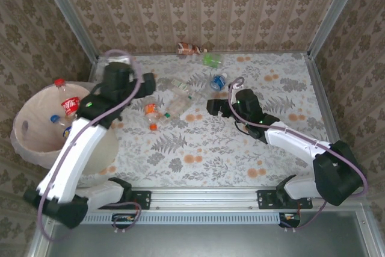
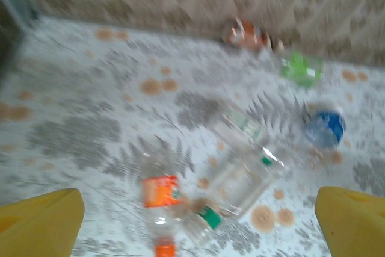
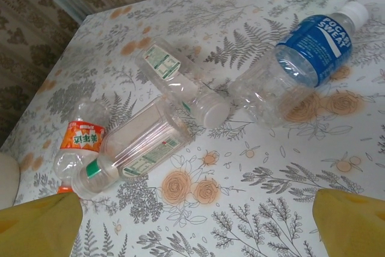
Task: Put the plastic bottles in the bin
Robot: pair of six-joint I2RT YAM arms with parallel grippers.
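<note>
I will next move my open left gripper down past the orange-labelled bottle onto the body of the clear square bottle (image 1: 178,106) (image 2: 242,183). The clear square bottle lies on the cloth, just to the right of the orange-labelled one.
The bin (image 1: 18,130), a pale round tub, stands at the table's left edge with a red-labelled bottle (image 1: 70,105) and others inside. Several plastic bottles lie mid-table: an orange-labelled one (image 3: 81,142), a clear square one (image 3: 135,148), a white-capped clear one (image 3: 180,82) and a blue-labelled one (image 3: 301,58). A green one (image 1: 212,59) and a brownish one (image 1: 189,48) lie by the back wall. My left gripper (image 2: 198,221) hangs open and empty above the orange-labelled bottle (image 2: 160,194). My right gripper (image 3: 198,227) is open and empty, just right of the cluster.
Patterned walls with metal corner posts (image 1: 325,22) close the table at the back and both sides. The floral cloth (image 1: 240,161) between the bottles and the near rail is bare. The left wrist view is blurred.
</note>
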